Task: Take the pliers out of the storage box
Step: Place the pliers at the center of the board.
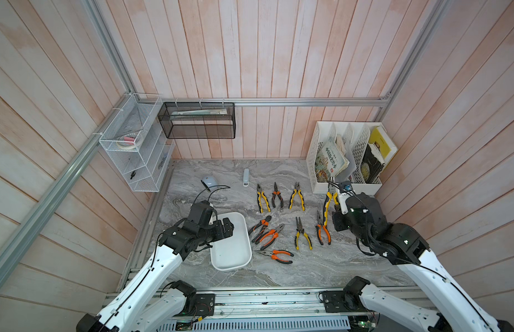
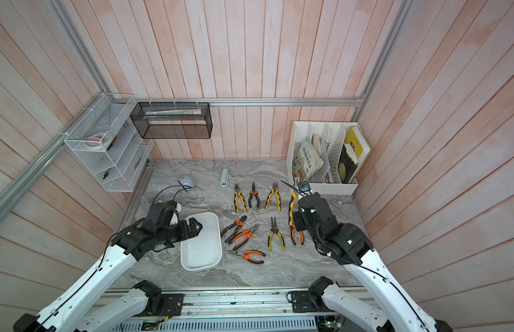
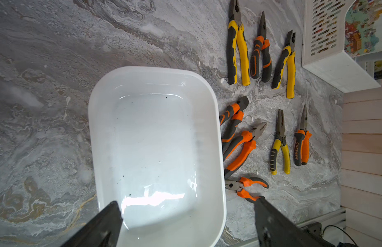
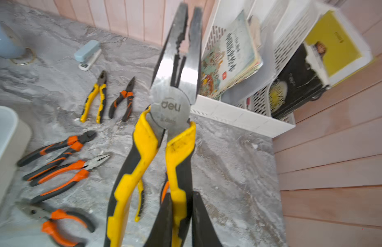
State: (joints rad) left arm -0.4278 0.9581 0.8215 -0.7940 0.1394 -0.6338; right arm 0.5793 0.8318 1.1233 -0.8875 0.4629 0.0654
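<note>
My right gripper holds the pliers high up and still to the left of the free spot on the bare marble, beside the row's last orange-handled pliers. Next it will move right, lower the held pliers onto that spot and release them.
The storage box (image 1: 238, 258) is a shallow white tray on the marble table and holds nothing (image 3: 218, 119). My left gripper (image 1: 228, 227) hangs open over its near-left part, and the open fingers frame the tray in the left wrist view (image 3: 187, 205). Several pliers (image 1: 271, 235) with orange or yellow handles lie in two rows on the table to the right of the box (image 3: 239, 149). My right gripper (image 4: 181, 194) is shut on one handle of yellow-and-black pliers (image 4: 173, 107). It holds them (image 1: 327, 201) above the table with their nose toward the file rack.
A white perforated file rack (image 1: 350, 158) with books stands at the back right, close to the held pliers. A small stapler (image 1: 246, 177) and a pale blue rounded object (image 1: 208, 181) lie near the back wall. A white wire shelf (image 1: 135, 143) and a black mesh basket (image 1: 198, 120) hang at the back left.
</note>
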